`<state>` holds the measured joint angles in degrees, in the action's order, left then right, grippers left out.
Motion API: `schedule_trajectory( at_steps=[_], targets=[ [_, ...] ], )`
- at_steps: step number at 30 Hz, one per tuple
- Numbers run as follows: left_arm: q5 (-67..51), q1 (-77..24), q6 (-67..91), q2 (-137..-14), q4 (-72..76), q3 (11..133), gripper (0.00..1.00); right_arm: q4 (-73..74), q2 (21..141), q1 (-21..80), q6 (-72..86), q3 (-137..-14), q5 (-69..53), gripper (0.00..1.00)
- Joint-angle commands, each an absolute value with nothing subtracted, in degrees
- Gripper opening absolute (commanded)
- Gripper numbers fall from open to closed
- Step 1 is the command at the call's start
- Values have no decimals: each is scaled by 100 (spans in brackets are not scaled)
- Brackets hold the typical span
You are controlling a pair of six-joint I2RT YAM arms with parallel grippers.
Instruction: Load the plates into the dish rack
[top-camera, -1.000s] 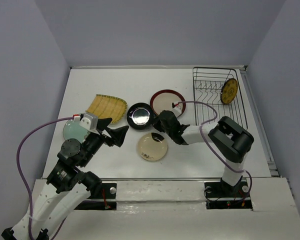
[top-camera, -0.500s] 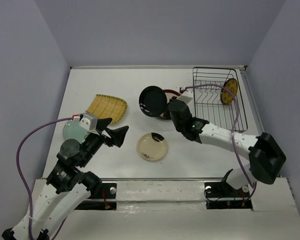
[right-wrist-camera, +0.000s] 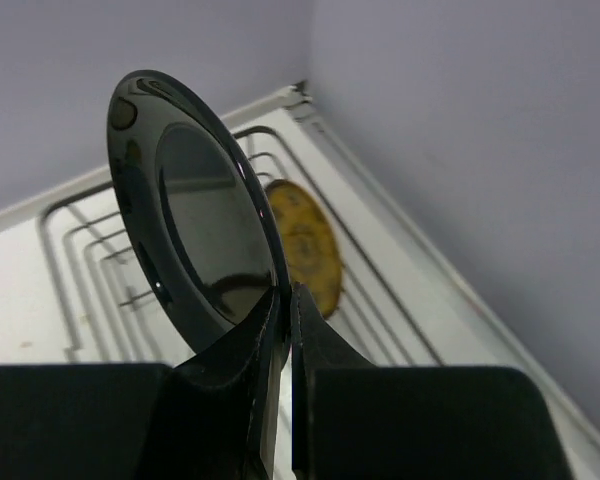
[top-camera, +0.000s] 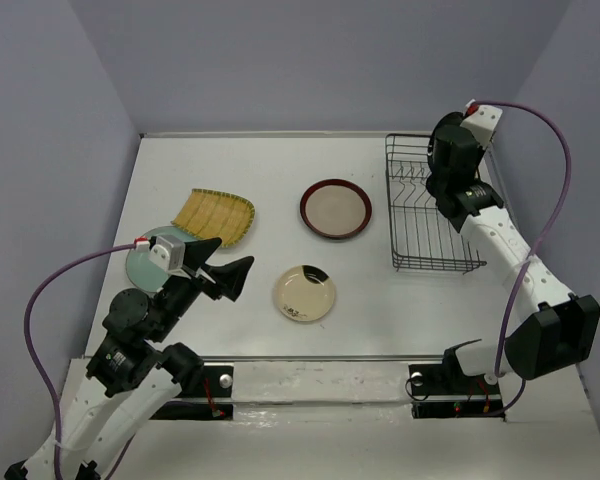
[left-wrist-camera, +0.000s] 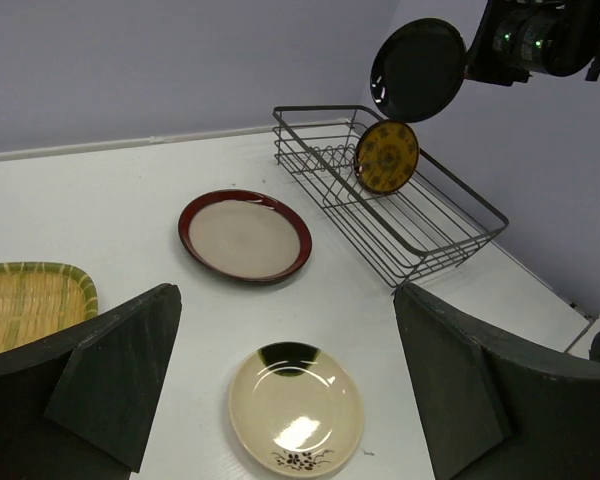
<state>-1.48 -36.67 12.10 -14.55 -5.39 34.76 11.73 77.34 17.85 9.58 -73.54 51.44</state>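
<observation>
The small black plate (right-wrist-camera: 195,210) should go into the wires of the dish rack beside the patterned yellow plate, so my right gripper needs to move down and tilt first.
My right gripper (top-camera: 448,160) (right-wrist-camera: 285,292) is shut on the rim of the small black plate (right-wrist-camera: 195,210), holding it on edge above the far end of the black wire dish rack (top-camera: 435,240). The black plate also shows in the left wrist view (left-wrist-camera: 420,68). The small patterned yellow plate (right-wrist-camera: 305,240) (left-wrist-camera: 386,157) stands upright in the rack (left-wrist-camera: 420,215). My left gripper (top-camera: 225,275) (left-wrist-camera: 285,295) is open and empty to the left of the cream plate (top-camera: 305,293) (left-wrist-camera: 295,408). The red-rimmed plate (top-camera: 335,208), the yellow ribbed plate (top-camera: 215,213) and the pale green plate (top-camera: 143,262) lie on the table.
The rack's near rows of tines (top-camera: 425,225) hold nothing. The purple side wall (top-camera: 570,150) is close to the right of the rack. The right arm's cable (top-camera: 555,140) loops beside the rack. The left arm partly covers the green plate.
My right arm has lifted the black plate from mid-table and swung it right and back to above the rack. The left arm has barely shifted.
</observation>
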Motion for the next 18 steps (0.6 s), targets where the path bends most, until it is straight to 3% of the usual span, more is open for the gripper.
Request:
schedule_trajectory(
  at_steps=[1,18],
  targets=[
    [-185,-3788,1178,-1354,-264,3683,99,1441,8085,1293,-263,-8024,5669,7],
    [-123,-3867,1151,-1354,-281,3691,99,1485,9526,861,-835,-8665,5590,7]
  ],
)
